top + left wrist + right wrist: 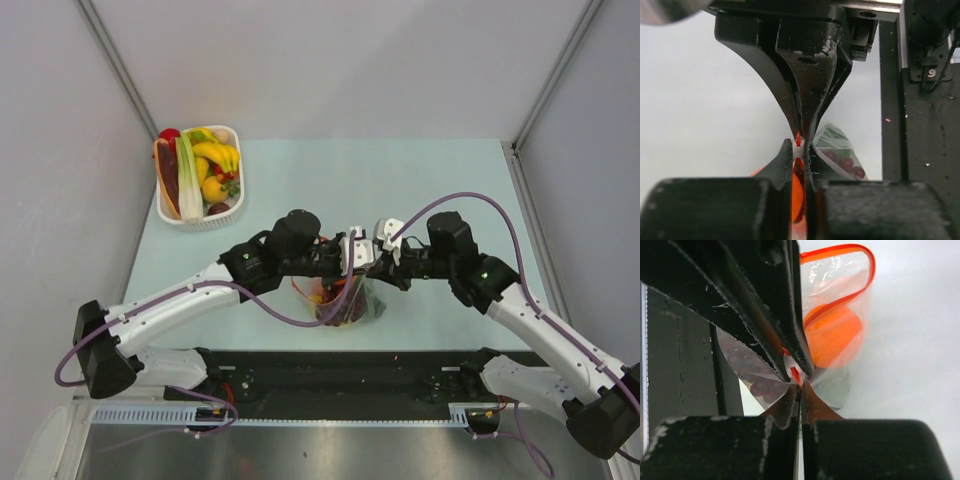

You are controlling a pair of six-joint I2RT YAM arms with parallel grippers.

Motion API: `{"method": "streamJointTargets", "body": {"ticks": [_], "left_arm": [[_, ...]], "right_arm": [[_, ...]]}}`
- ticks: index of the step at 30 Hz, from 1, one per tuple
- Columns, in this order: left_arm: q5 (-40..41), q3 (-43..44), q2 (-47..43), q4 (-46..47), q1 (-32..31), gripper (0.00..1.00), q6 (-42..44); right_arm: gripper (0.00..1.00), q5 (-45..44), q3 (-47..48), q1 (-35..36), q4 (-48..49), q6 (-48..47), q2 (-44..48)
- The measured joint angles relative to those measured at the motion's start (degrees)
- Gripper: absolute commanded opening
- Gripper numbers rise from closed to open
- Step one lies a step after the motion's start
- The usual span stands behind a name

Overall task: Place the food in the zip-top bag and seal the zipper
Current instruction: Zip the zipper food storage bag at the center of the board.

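My left gripper will next pull the slider along the orange-red zipper, left in the top view and outward, then let go, as the zipper's loop gapes.
The zip-top bag (342, 300) stands between the two arms on the table, with an orange round fruit (832, 335) and purple grapes (844, 161) inside. Its orange-red zipper (866, 275) loops open at the mouth. My left gripper (799, 149) is shut on the white slider tab (799, 150) at the strip's end. My right gripper (801, 390) faces it tip to tip and is shut on the bag's edge right beside the slider. From above, the left gripper (352, 255) and the right gripper (385, 245) meet over the bag.
A white basket (232, 208) at the table's far left holds more food: bananas (218, 153), a long green-white stalk (187, 178) and other pieces. A black rail (330, 375) runs along the near edge between the arm bases.
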State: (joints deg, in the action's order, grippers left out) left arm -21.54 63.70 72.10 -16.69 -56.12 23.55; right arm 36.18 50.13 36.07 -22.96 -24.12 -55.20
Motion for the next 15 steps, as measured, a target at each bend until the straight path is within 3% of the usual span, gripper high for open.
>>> {"method": "streamJointTargets", "body": {"ticks": [3,5,7,10,13,15], "left_arm": [[-0.44,0.02,0.02,-0.2,0.15,0.0,0.31],[-1.07,0.02,0.02,-0.39,0.39,0.0,0.33],[-1.44,0.04,0.02,-0.42,0.57,0.0,0.28],[-1.95,0.17,0.02,-0.46,0.66,0.0,0.28],[-2.49,0.28,0.04,-0.5,0.66,0.0,0.28],[-2.8,0.28,0.04,-0.59,0.72,0.0,0.28]], "right_arm": [[0.27,0.31,-0.15,-0.09,-0.35,-0.39,0.17],[0.39,0.92,-0.26,-0.09,-0.5,-0.92,0.37],[0.42,1.55,-0.26,0.0,-0.46,-1.4,0.39],[0.4,2.05,-0.26,0.33,-0.35,-1.88,0.37],[0.27,2.29,-0.26,0.66,-0.31,-2.49,0.13],[0.13,2.38,-0.26,0.9,-0.26,-2.97,-0.37]]}}
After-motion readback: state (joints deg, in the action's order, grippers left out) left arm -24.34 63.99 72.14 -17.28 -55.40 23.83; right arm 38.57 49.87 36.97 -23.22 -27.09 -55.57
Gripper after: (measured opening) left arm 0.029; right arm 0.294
